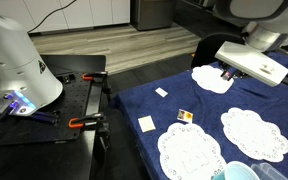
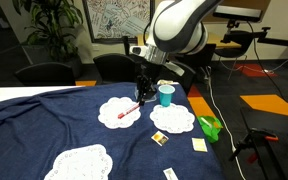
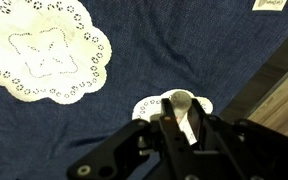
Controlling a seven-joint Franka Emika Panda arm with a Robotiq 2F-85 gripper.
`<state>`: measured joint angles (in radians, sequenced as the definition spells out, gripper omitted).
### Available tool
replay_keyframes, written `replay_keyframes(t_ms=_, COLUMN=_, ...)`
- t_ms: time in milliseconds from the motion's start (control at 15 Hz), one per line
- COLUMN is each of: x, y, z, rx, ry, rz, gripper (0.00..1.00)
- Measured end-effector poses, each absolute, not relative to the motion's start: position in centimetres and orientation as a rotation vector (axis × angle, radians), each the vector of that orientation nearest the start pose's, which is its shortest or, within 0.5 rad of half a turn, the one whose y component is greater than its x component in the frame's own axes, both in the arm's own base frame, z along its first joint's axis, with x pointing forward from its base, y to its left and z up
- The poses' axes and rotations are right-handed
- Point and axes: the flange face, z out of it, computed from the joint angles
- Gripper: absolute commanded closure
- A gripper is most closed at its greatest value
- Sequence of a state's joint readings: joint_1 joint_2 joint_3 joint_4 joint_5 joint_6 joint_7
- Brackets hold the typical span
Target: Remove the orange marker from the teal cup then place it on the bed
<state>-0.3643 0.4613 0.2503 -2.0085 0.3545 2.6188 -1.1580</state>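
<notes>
My gripper will next move down toward the table (image 1: 206, 116) (image 3: 174, 62) and open, since the red marker already hangs clear of the teal cup.
My gripper (image 2: 140, 98) is shut on the red marker (image 2: 129, 111), which slants down to a small white doily (image 2: 117, 110) on the navy-covered table (image 2: 44, 120). In the wrist view the marker (image 3: 179, 99) shows end-on between the fingers (image 3: 184, 112), above that doily (image 3: 149, 107). The teal cup (image 2: 166, 96) stands upright well away from the gripper, next to another doily; it also shows at the bottom edge of an exterior view (image 1: 240, 172). There the gripper (image 1: 224, 72) hangs over the far doily (image 1: 212, 80).
Larger doilies (image 1: 189, 150) (image 1: 254, 133) lie on the navy-covered table, with a yellow-and-black card (image 1: 185, 116) and white cards (image 1: 146, 123) (image 1: 161, 92). A green object (image 2: 210, 126) sits near the navy-covered table's edge. The black table (image 1: 64, 115) holds the robot base. Wood floor (image 3: 284, 80) borders the navy-covered table.
</notes>
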Motion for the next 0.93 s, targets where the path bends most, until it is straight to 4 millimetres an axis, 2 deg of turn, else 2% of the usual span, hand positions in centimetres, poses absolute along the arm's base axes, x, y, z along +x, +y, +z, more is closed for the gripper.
replay_keyframes(t_ms=600, x=63.8, y=-8.2, z=21.6, rx=-2.711, ry=-1.205, rz=-0.226, gripper=0.93)
replay_keyframes(t_ms=667, x=64.1, y=-8.1, z=21.2, rx=-2.708, ry=-1.221, rz=-0.214, gripper=0.54)
replay_keyframes(t_ms=733, x=64.3, y=-8.0, z=20.9, rx=-2.706, ry=-1.237, rz=-0.206, gripper=0.53)
replay_keyframes(t_ms=933, x=65.0, y=-7.6, z=20.1, rx=-2.703, ry=-1.258, rz=-0.199, gripper=0.31)
